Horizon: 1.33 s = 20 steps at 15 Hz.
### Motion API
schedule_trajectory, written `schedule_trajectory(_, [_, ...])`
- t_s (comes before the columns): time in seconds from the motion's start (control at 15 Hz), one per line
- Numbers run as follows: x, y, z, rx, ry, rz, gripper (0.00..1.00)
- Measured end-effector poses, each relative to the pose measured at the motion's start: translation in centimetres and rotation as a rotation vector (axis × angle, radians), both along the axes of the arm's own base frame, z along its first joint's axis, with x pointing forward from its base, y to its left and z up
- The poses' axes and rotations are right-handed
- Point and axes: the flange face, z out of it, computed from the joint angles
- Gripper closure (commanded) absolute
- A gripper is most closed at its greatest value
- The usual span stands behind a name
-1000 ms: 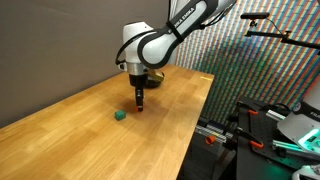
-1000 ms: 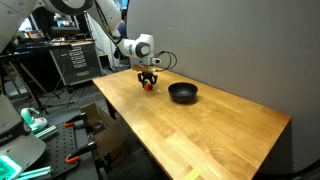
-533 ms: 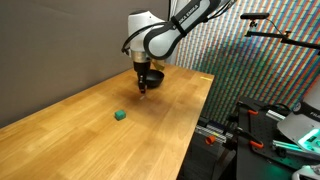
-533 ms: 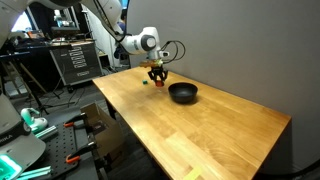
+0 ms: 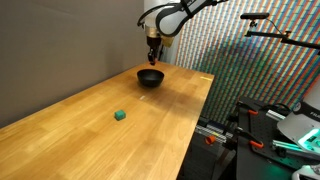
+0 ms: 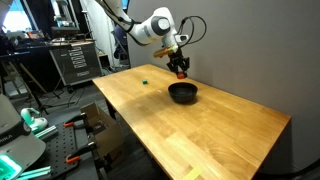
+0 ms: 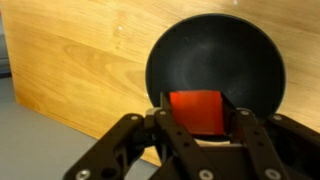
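My gripper stays over the black bowl (image 5: 150,77) next, then opens its fingers to let go of the red block (image 6: 181,73) inside.
My gripper (image 7: 196,118) is shut on a red block (image 7: 196,110), held in the air directly over a black bowl (image 7: 215,62). In both exterior views the gripper (image 5: 154,60) (image 6: 181,72) hangs a short way above the bowl (image 5: 150,77) (image 6: 182,92), which stands on the wooden table (image 5: 120,140) (image 6: 190,130). The red block (image 6: 181,73) shows as a small red spot between the fingers. A small green block (image 5: 120,115) (image 6: 145,82) lies alone on the table, well away from the bowl.
A grey wall runs behind the table. Equipment racks, cables and stands (image 6: 75,60) (image 5: 270,120) crowd the floor past the table's edges. The wrist view shows the table's edge and grey wall (image 7: 40,150) at lower left.
The gripper has closed on the red block, lifted it off the table near the green block and carried it up and across to above the black bowl.
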Motion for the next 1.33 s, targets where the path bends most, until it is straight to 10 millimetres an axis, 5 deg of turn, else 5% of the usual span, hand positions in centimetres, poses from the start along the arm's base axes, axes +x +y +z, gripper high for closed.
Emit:
schedule_trajectory(0.07, [0.0, -0.9, -0.3, 0.003, 0.004, -0.016, 0.79])
schedule_trajectory(0.13, [-0.1, -1.5, -0.7, 0.009, 0.011, -0.028, 0.67])
schedule_trajectory(0.2, [-0.2, -2.0, -1.3, 0.013, 0.020, -0.037, 0.29])
schedule_trajectory(0.27, [-0.3, -2.2, -2.1, 0.017, 0.030, -0.043, 0.29])
schedule_trajectory(0.53, [-0.7, -2.0, -4.7, 0.039, 0.070, -0.052, 0.01])
schedule_trajectory(0.87, [-0.8, 1.5, -4.8, 0.114, 0.091, -0.033, 0.00])
schedule_trajectory(1.33, [-2.8, 15.0, -3.7, 0.288, 0.162, 0.166, 0.00])
